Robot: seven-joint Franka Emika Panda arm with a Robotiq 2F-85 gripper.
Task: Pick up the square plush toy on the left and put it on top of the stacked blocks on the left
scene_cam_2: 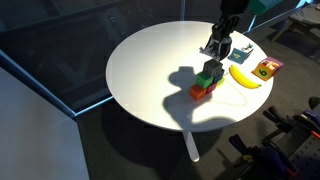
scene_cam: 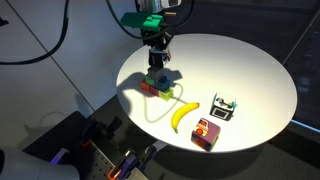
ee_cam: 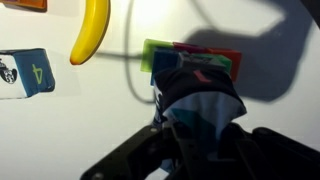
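My gripper should next ease down and over the top of the stacked blocks to release the square plush toy (ee_cam: 200, 100), as their tops show beyond it.
My gripper (scene_cam: 157, 52) hangs over the stacked blocks (scene_cam: 153, 86) at the left side of the round white table (scene_cam: 250, 75). In the wrist view the gripper (ee_cam: 196, 128) is shut on the square plush toy (ee_cam: 200, 100), whose dark and white faces fill the space between the fingers. The green and red tops of the stacked blocks (ee_cam: 165, 55) show just beyond the toy. In an exterior view the gripper (scene_cam_2: 221, 47) holds the toy directly above the stacked blocks (scene_cam_2: 204, 84). I cannot tell whether the toy touches them.
A yellow banana (scene_cam: 183, 114) lies right of the stack; it also shows in the wrist view (ee_cam: 90, 30). A black-and-white cube (scene_cam: 222, 107) and a pink-red cube with yellow (scene_cam: 207, 132) sit near the table's front edge. The shadow of a cable loops across the table (scene_cam: 150, 110).
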